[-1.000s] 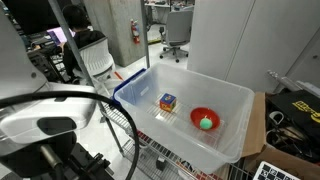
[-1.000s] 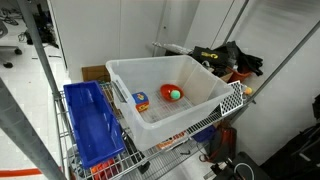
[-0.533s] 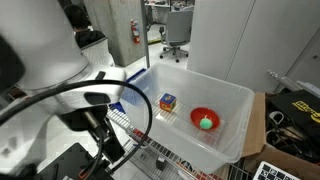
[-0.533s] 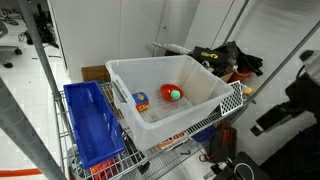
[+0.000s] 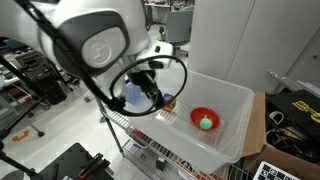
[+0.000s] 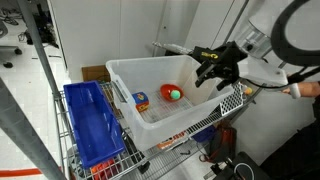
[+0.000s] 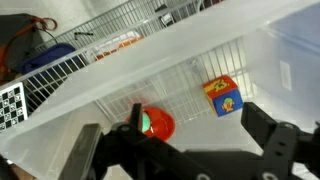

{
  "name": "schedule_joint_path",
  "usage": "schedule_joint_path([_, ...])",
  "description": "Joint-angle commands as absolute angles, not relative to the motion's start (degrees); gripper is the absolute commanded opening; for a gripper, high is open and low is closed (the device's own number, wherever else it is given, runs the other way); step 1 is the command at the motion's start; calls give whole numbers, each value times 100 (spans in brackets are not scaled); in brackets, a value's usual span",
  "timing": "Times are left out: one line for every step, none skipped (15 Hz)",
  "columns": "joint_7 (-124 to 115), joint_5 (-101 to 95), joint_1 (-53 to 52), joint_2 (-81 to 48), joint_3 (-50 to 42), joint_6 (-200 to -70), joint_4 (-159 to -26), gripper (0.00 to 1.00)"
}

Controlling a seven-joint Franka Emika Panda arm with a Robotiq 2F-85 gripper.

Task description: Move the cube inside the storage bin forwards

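The cube lies beyond the bowl, so the robot's gripper needs to go down and outward into the bin [image 6: 150,62], past the red bowl [image 7: 158,125], to the cube's blue side.
The cube [image 7: 223,96], with blue, orange and yellow faces, lies on the floor of the translucent white storage bin [image 7: 200,40]. It also shows in both exterior views [image 6: 141,101] [image 5: 169,102], though the arm partly hides it in the first. My gripper [image 7: 180,150] is open and empty. It hovers above the bin [image 6: 150,62] near its rim [image 6: 213,70], well apart from the cube. A red bowl [image 7: 158,125] holding a green ball [image 7: 146,122] sits in the bin beside the cube.
The bin [image 5: 232,88] rests on a wire cart [image 6: 232,100]. A blue crate [image 6: 90,120] lies on the cart next to the bin. A cardboard box [image 5: 258,118] and cables are behind the cart. The bin's tall walls enclose the cube and bowl.
The arm has swung in from beside the cart, and the gripper now hangs over the bin. The cube, bowl and ball have not moved.
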State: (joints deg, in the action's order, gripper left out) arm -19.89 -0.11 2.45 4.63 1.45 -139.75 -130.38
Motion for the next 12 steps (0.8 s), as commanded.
schedule_joint_path([-2309, -31, 184, -835, 89, -14577, -11803, 100])
schedule_joint_path([-2374, -128, 156, -1209, 39, -14816, -11567, 100])
schedule_joint_path([-2444, -185, 102, -1492, -12, -14962, -11344, 100])
schedule_joint_path([-2559, -314, 38, -1877, -110, -15086, -11087, 100])
schedule_joint_path([-2644, -395, -51, -2187, -214, -15196, -10856, 100])
schedule_joint_path([-2699, -476, -154, -2545, -331, -15300, -10605, 100])
schedule_joint_path([-2743, -517, -259, -2844, -442, -15366, -10385, 100])
schedule_joint_path([-2800, -598, -396, -3176, -577, -15445, -10157, 100])
schedule_joint_path([-2794, -621, -504, -3459, -675, -15472, -9931, 100])
schedule_joint_path([-2758, -593, -587, -3747, -724, -15508, -9698, 100])
schedule_joint_path([-2719, -545, -653, -3992, -754, -15495, -9498, 100])
schedule_joint_path([-2615, -484, -693, -4230, -729, -15503, -9310, 100])
